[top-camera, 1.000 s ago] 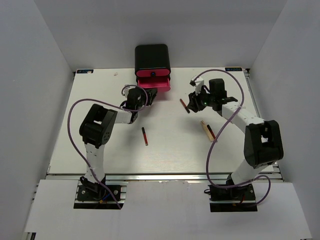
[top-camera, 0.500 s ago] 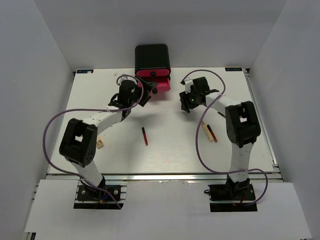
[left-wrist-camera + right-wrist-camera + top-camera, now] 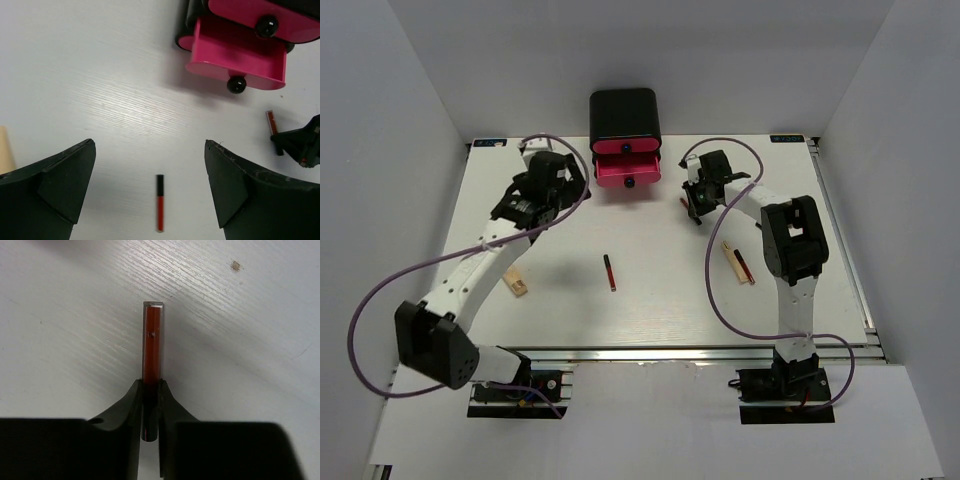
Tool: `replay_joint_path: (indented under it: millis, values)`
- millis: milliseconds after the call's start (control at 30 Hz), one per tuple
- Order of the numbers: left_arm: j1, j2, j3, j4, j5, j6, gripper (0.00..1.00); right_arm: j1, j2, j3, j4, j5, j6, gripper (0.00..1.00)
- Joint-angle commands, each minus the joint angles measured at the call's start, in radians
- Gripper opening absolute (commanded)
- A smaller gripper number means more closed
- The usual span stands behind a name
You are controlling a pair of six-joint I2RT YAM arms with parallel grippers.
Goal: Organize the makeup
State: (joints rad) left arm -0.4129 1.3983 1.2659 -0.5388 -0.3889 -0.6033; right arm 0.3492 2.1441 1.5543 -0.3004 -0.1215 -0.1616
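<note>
The stick lies clear of others. My left gripper will next move down, back and to the right in the top view, onto the stick's black-red join.
A red-and-black stick lies on the white table right of the drawer box, and my right gripper is shut on its black end; in the left wrist view this stick shows beside the right gripper. My left gripper hangs wide open above the table, left of the box, holding nothing. Below it lies a second red-and-black stick, also seen at mid-table as the stick. A beige stick lies at the left. Another beige stick and a red-and-black stick lie together at the right.
The black box stands at the back centre with its pink drawers; the lowest pink drawer is pulled out and looks empty. White walls close in the table on the left, right and back. Purple cables loop off both arms.
My left arm has swung left, away from the pink drawer, and its jaws have opened wide. My right gripper has moved down onto the stick and shut on it.
</note>
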Motion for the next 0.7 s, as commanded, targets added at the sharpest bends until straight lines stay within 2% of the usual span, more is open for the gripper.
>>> replay_joint_path:
  millis: [0, 33, 67, 100, 167, 200, 233, 400, 500, 667]
  values:
    - [0.014, -0.140, -0.022, -0.014, -0.083, 0.202, 0.98, 0.008, 0.000, -0.022, -0.052, 0.033, -0.039, 0.07]
    - [0.016, -0.177, -0.037, 0.017, -0.032, 0.207, 0.98, 0.008, -0.007, -0.052, -0.049, 0.034, -0.052, 0.04]
    - [0.022, -0.186, -0.052, 0.023, 0.086, 0.211, 0.98, 0.007, -0.032, -0.071, -0.039, 0.030, -0.067, 0.00]
    - [0.022, -0.191, -0.080, 0.019, 0.135, 0.195, 0.94, 0.007, -0.052, -0.094, -0.010, 0.017, -0.111, 0.00]
    - [0.023, -0.176, -0.105, -0.029, 0.214, 0.159, 0.87, -0.001, -0.137, -0.170, 0.024, -0.093, -0.173, 0.00]
    - [0.023, -0.176, -0.150, -0.036, 0.290, 0.125, 0.83, -0.007, -0.170, -0.186, 0.035, -0.146, -0.253, 0.00]
    - [0.023, -0.177, -0.181, -0.024, 0.326, 0.100, 0.76, -0.009, -0.199, -0.198, 0.030, -0.268, -0.309, 0.00]
    - [0.023, -0.259, -0.377, 0.083, 0.459, -0.050, 0.74, 0.002, -0.406, -0.249, 0.078, -0.567, -0.589, 0.00]
    - [0.020, -0.240, -0.392, 0.088, 0.507, -0.035, 0.74, 0.043, -0.421, -0.194, 0.125, -0.583, -0.650, 0.00]
    - [-0.010, -0.176, -0.424, 0.106, 0.545, 0.049, 0.75, 0.140, -0.269, 0.044, 0.129, -0.457, -0.700, 0.00]
